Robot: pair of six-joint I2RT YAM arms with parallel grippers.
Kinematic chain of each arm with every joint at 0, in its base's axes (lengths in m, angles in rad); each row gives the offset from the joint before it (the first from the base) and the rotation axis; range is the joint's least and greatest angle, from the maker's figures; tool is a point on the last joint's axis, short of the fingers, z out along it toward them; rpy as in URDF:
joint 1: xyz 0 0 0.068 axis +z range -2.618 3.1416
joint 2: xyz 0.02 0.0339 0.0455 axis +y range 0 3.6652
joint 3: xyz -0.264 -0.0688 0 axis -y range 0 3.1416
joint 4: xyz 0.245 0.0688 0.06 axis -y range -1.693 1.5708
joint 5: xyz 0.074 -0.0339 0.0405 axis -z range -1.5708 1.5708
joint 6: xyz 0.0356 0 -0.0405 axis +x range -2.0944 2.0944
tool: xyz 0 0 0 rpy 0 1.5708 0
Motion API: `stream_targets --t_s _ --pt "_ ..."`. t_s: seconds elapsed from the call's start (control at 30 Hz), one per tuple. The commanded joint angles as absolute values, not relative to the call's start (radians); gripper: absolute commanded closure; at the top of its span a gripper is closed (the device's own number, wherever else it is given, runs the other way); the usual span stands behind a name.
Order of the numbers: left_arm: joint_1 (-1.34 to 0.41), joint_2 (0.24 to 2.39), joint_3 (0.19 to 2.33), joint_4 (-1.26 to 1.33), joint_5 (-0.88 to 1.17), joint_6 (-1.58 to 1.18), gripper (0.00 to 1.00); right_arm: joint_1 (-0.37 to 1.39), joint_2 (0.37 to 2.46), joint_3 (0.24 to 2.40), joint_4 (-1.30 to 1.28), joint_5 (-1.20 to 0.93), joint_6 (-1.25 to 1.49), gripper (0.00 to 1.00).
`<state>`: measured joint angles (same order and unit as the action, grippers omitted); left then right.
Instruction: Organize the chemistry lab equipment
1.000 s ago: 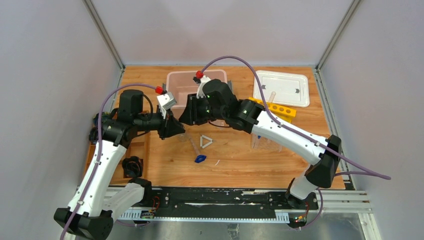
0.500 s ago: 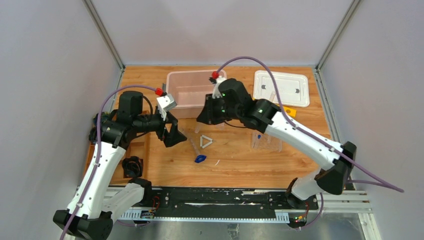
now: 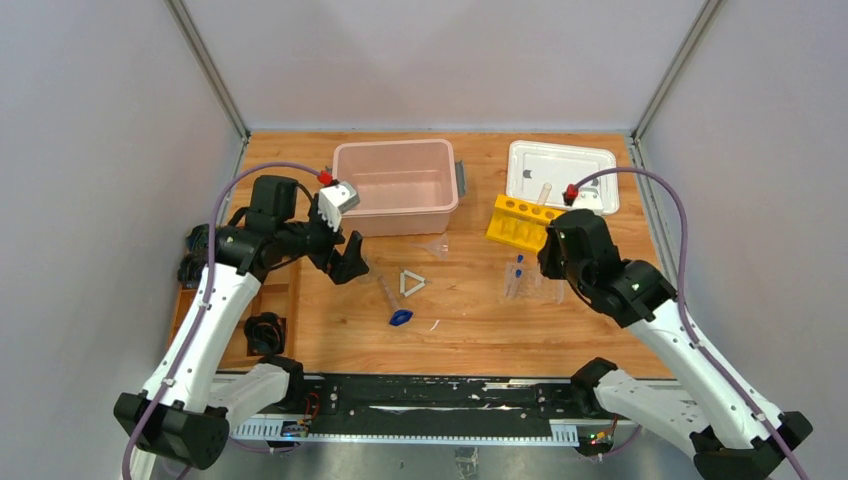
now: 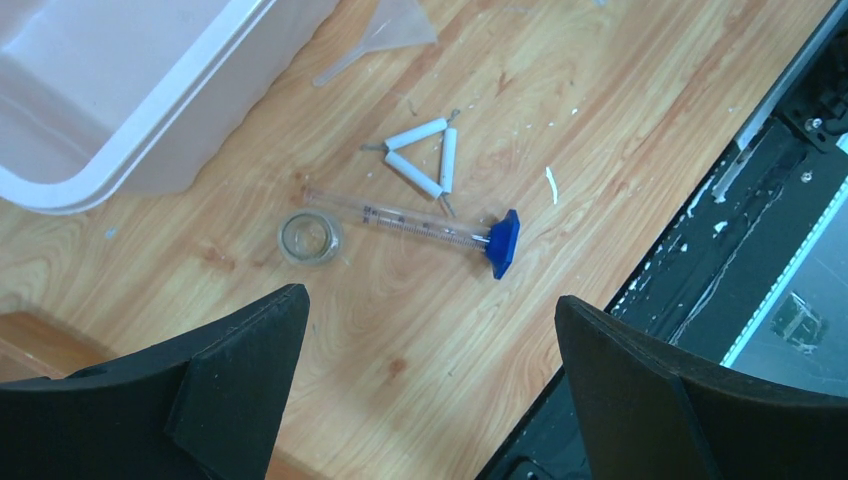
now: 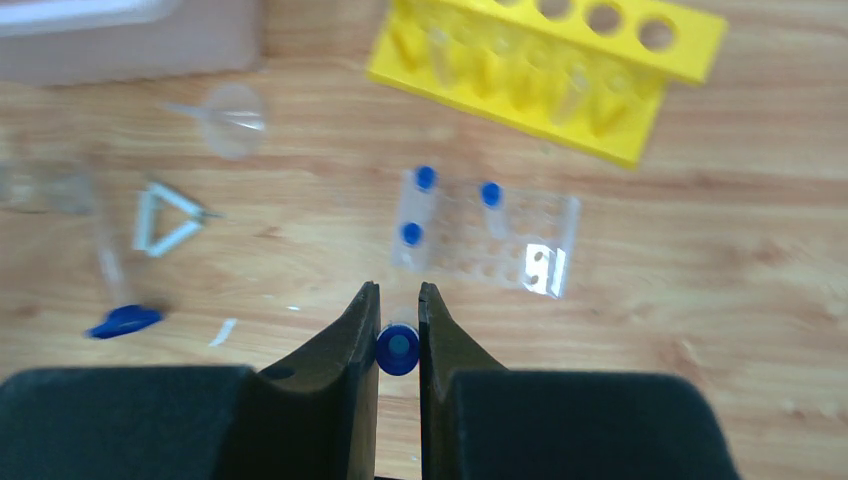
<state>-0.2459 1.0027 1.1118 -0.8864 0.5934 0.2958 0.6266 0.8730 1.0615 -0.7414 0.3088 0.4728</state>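
Observation:
The clear rack already holds similar blue-capped tubes, so my right gripper will next go down and toward the right in the wrist view to the rack's empty near holes.
In the right wrist view my right gripper (image 5: 399, 290) is shut on a small clear tube with a blue cap (image 5: 398, 350), held above the table just short of the clear rack (image 5: 500, 240). Three blue-capped tubes stand in that rack (image 3: 530, 280). The yellow rack (image 3: 520, 222) lies behind it. My left gripper (image 4: 430, 300) is open and empty, hanging over bare wood near a small clear beaker (image 4: 308, 238), a clear measuring cylinder lying on its side with a blue foot (image 4: 503, 242), and the white triangle (image 4: 425, 158). A clear funnel (image 3: 435, 245) lies by the bin.
The pink bin (image 3: 395, 185) stands at the back centre and the white rectangular lid (image 3: 560, 175) at the back right. A dark round object (image 3: 265, 333) sits on a wooden tray at the left edge. The black rail (image 3: 430, 395) runs along the near edge.
The two grippers were together in front of the bin. My left gripper has opened and stayed about where it was; my right arm has swung right to the clear rack with the tube.

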Motion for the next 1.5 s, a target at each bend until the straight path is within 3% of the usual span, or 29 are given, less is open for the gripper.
stream_targets --t_s 0.0,0.6,1.47 --pt "-0.252 1.032 1.164 -0.922 0.551 0.296 0.0 0.567 0.847 0.924 -0.777 0.449 0.486 1.0" --pt "-0.252 1.038 1.143 -0.922 0.531 0.29 0.0 0.475 0.908 0.671 -0.445 0.516 0.519 1.0" --pt "-0.252 1.031 1.162 -0.922 0.531 0.291 0.0 0.402 1.067 0.612 -0.359 0.46 0.542 1.0"
